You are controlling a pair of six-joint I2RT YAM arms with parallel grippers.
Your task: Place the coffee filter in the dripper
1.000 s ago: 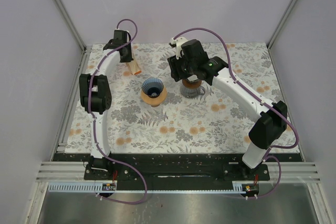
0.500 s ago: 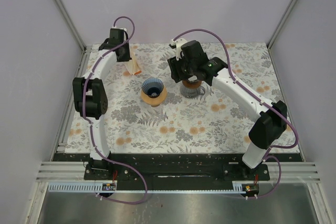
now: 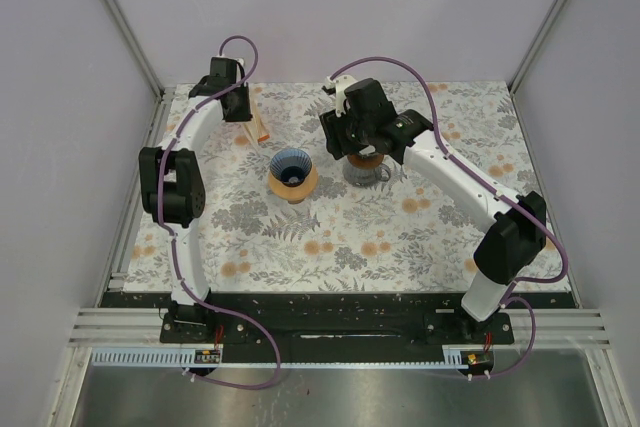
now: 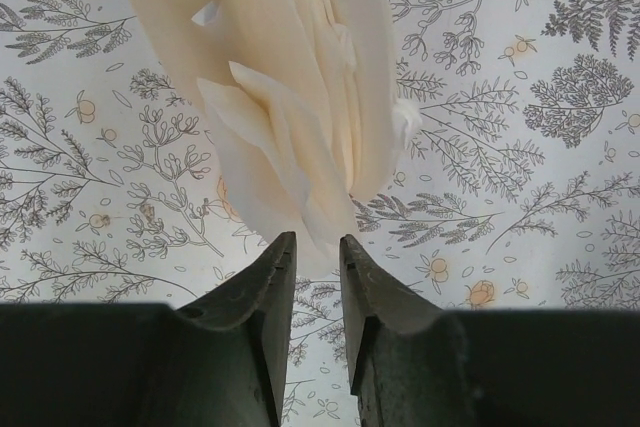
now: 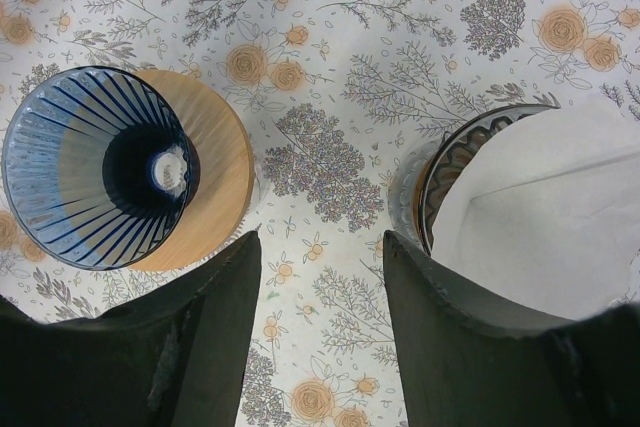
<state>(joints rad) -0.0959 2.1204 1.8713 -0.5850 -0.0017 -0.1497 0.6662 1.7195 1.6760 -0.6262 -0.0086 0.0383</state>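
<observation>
The left gripper moves down around the near end of the top filter next and closes, as that end lies just below, between its parted fingers.
A stack of cream paper coffee filters (image 4: 290,97) lies on the flowered cloth at the far left (image 3: 259,127). My left gripper (image 4: 314,242) hangs just over the stack's near tip. Its jaws stand a narrow gap apart, with the tip of a filter between the fingertips and the cloth showing through the gap. The blue ribbed glass dripper (image 3: 292,169) stands on a round wooden base, empty (image 5: 90,167). My right gripper (image 5: 320,247) is partly open and empty, hovering (image 3: 345,142) between the blue dripper and a second dripper.
A second patterned dripper (image 5: 460,162) holding a white filter (image 5: 540,207) stands just right of the blue one (image 3: 368,169). The cell's grey walls and aluminium posts close in the back and sides.
My left arm's elbow swung outward to the left and the gripper shifted slightly over the filter stack. The stack's edge moved a little right. The right arm barely moved.
</observation>
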